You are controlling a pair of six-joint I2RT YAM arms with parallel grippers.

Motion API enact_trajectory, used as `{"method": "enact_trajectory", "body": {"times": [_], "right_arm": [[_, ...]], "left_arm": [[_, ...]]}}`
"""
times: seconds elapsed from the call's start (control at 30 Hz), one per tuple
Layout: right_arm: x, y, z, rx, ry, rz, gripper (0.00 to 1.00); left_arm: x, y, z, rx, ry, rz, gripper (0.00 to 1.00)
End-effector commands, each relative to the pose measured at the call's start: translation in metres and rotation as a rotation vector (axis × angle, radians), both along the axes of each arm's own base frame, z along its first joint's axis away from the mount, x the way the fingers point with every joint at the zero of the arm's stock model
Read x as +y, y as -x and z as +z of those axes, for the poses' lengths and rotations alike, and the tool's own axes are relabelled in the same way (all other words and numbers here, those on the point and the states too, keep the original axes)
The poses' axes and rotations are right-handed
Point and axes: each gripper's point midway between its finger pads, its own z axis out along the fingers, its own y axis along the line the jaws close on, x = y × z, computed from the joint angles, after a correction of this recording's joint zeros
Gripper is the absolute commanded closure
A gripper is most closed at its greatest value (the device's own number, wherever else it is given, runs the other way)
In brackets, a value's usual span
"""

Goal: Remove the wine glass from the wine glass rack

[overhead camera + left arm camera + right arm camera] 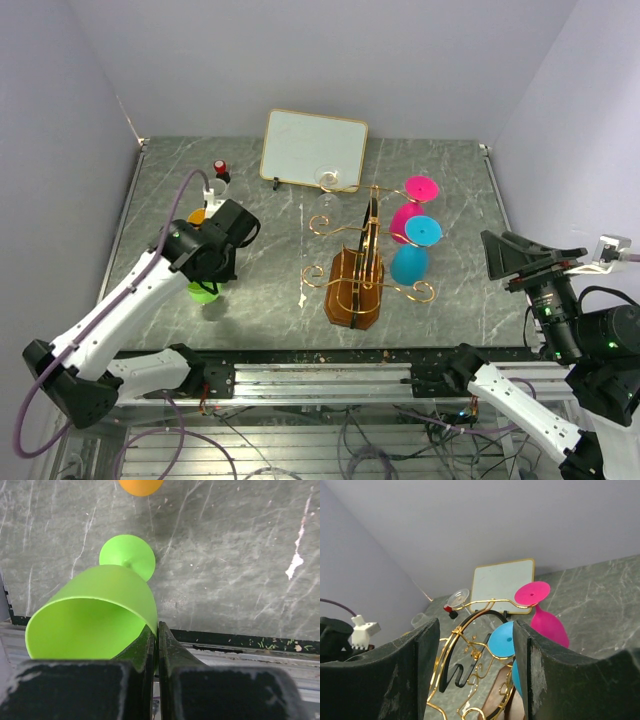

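Observation:
Next I will lower my left gripper to stand the green wine glass on the tabletop, just short of the orange glass.
The wine glass rack (pixel 354 287) is a brown wooden violin shape with gold wire arms, standing mid-table. A pink glass (pixel 410 208) and a blue glass (pixel 411 252) hang upside down on its right arms, and a clear glass (pixel 327 179) hangs at the back. My left gripper (pixel 157 630) is shut on the rim of a green wine glass (pixel 95 615), left of the rack; the glass tilts with its foot (pixel 127 556) low over the table. My right gripper (pixel 476 625) is open, right of the rack and apart from it, facing the gold wires (pixel 470 645) and blue glass (pixel 502 639).
A white framed board (pixel 313 148) leans at the back behind the rack. An orange glass (pixel 197 215) and a small red-capped bottle (pixel 220 170) stand at the back left near my left arm. The table's front rail (pixel 320 375) runs below the rack.

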Motion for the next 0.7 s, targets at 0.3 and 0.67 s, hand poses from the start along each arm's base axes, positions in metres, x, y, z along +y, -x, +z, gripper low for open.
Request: {"method": "enact_trajectory", "body": {"times": [0.3, 0.67], "right_arm": [[0.004, -0.005, 0.005, 0.002, 0.024, 0.000, 0.39], [0.001, -0.001, -0.007, 0.002, -0.064, 0.002, 0.39]], "left_arm": [[0.027, -0.046, -0.021, -0.030, 0.102, 0.123, 0.93], [0.026, -0.054, -0.051, 0.065, 0.125, 0.146, 0.93]]}}
